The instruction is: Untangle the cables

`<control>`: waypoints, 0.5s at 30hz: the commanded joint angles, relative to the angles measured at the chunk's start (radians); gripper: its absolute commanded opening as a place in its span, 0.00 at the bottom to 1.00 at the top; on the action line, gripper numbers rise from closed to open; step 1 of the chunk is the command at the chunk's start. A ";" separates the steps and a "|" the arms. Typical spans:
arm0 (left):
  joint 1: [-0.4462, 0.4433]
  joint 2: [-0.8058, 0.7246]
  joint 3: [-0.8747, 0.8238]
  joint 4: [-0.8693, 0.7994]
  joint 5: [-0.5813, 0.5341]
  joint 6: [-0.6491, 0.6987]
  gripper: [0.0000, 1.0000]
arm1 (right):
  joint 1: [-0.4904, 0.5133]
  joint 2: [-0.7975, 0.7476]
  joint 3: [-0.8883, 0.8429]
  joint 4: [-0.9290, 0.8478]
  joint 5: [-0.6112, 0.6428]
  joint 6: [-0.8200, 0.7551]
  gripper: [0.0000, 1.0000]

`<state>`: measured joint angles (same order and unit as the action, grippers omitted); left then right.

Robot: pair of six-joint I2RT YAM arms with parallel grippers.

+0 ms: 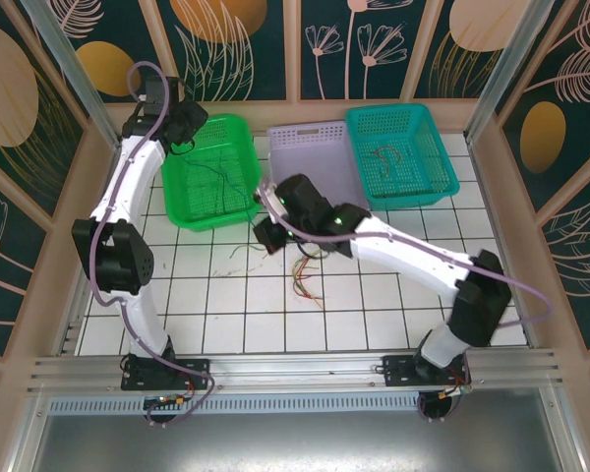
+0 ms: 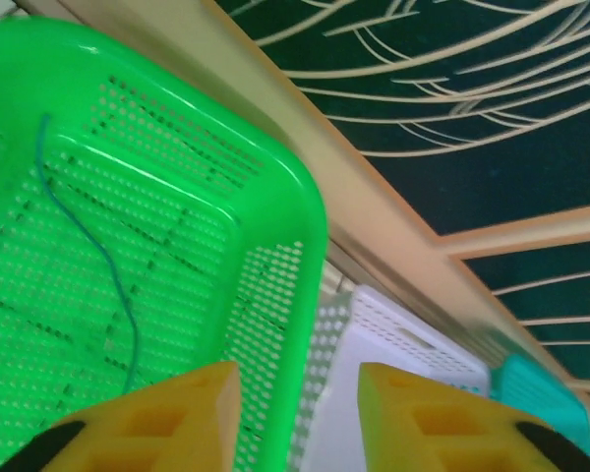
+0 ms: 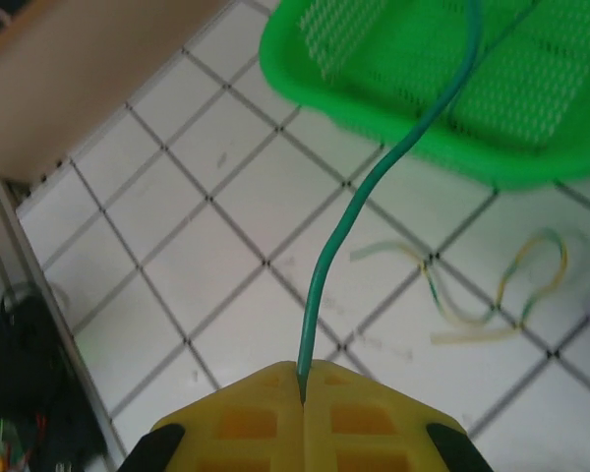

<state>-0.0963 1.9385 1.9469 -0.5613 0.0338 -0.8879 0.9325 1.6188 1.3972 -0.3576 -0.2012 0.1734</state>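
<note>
The green basket, where the green cable leads, lies outward of my right gripper, so my right gripper needs to move outward over the green basket's bottom and release the green cable.
My right gripper (image 3: pixel 303 372) is shut on the end of a thin green cable (image 3: pixel 374 187), which rises from between the yellow fingers toward the green basket (image 3: pixel 531 98). From above, this gripper (image 1: pixel 265 239) hangs over the tiles just in front of that basket. A loose bundle of red, orange and yellow cables (image 1: pixel 305 280) lies on the table next to it. A yellow-green cable (image 3: pixel 472 295) curls on the tiles. My left gripper (image 2: pixel 300 379) is open over the basket's far rim (image 2: pixel 300 226), with nothing between its fingers. A thin blue-green cable (image 2: pixel 98 265) lies inside the basket.
A lilac basket (image 1: pixel 310 138) and a teal basket (image 1: pixel 398 187), which holds a dark cable (image 1: pixel 388 157), stand at the back right. The wooden frame and patterned wall run close behind the baskets. White tiles stretch in front.
</note>
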 commanded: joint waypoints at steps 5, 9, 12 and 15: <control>0.040 0.080 0.162 -0.070 -0.075 0.090 0.61 | -0.126 0.283 0.338 0.047 -0.087 0.143 0.00; 0.040 0.004 0.140 -0.083 -0.118 0.099 0.62 | -0.152 0.408 0.524 0.023 -0.086 0.179 0.00; 0.040 -0.093 0.049 -0.061 -0.135 0.097 0.62 | -0.156 0.475 0.648 0.014 -0.093 0.179 0.00; 0.041 -0.197 -0.085 -0.026 -0.118 0.085 0.62 | -0.155 0.531 0.813 -0.041 -0.071 0.176 0.00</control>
<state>-0.0578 1.8473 1.9366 -0.6052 -0.0654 -0.8146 0.7723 2.1330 2.0712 -0.3695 -0.2638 0.3321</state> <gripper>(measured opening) 0.621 0.051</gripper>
